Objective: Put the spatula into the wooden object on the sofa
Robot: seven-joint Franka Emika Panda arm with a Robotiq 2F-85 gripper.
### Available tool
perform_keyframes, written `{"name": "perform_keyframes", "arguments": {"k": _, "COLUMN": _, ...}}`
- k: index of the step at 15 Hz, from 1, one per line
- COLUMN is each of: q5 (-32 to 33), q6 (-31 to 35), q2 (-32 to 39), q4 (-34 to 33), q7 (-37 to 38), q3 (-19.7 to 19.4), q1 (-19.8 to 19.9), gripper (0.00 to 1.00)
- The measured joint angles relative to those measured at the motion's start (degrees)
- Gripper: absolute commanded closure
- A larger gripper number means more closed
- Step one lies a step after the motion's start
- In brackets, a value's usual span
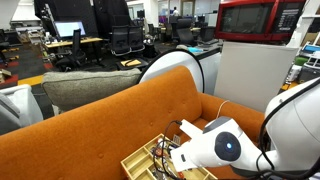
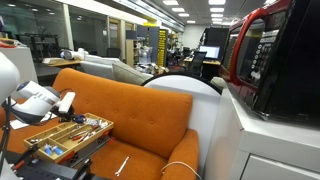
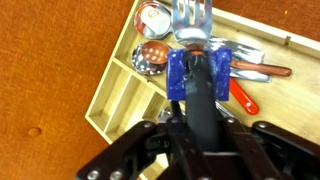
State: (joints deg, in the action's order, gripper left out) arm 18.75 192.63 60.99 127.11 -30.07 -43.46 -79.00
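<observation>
The spatula has its handle crosswise to the tray's long sides, so my gripper should turn next and lower into the section holding the red-handled utensil [image 3: 246,98] to release it.
The pale wooden tray [image 3: 118,88] with long compartments lies on the orange sofa [image 1: 100,130]; it also shows in both exterior views [image 1: 138,162] [image 2: 88,128]. My gripper [image 3: 200,125] is shut on the spatula [image 3: 200,85], gripping its dark handle, which passes through a blue piece. It hangs just above the tray. A silvery pronged head [image 3: 194,20] shows just beyond the blue piece; I cannot tell whether it is joined to it. In the exterior views the gripper [image 1: 180,155] [image 2: 65,103] sits over the tray.
The tray holds spoons [image 3: 152,55] and a red-handled utensil [image 3: 245,98]. A light slim utensil [image 2: 122,165] lies on the sofa seat [image 2: 130,110] in front of the tray. A white cord [image 2: 180,168] hangs over the sofa arm. A grey-green cushion [image 1: 85,90] stands behind the sofa back.
</observation>
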Motion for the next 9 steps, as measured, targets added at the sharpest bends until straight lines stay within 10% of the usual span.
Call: {"name": "perform_keyframes", "arguments": {"k": 9, "q5": 14.1, "q6": 0.7, "q2": 3.2, "q4": -6.4, "q7": -14.9, "q3": 3.1, "q1": 5.7, "gripper": 0.93}}
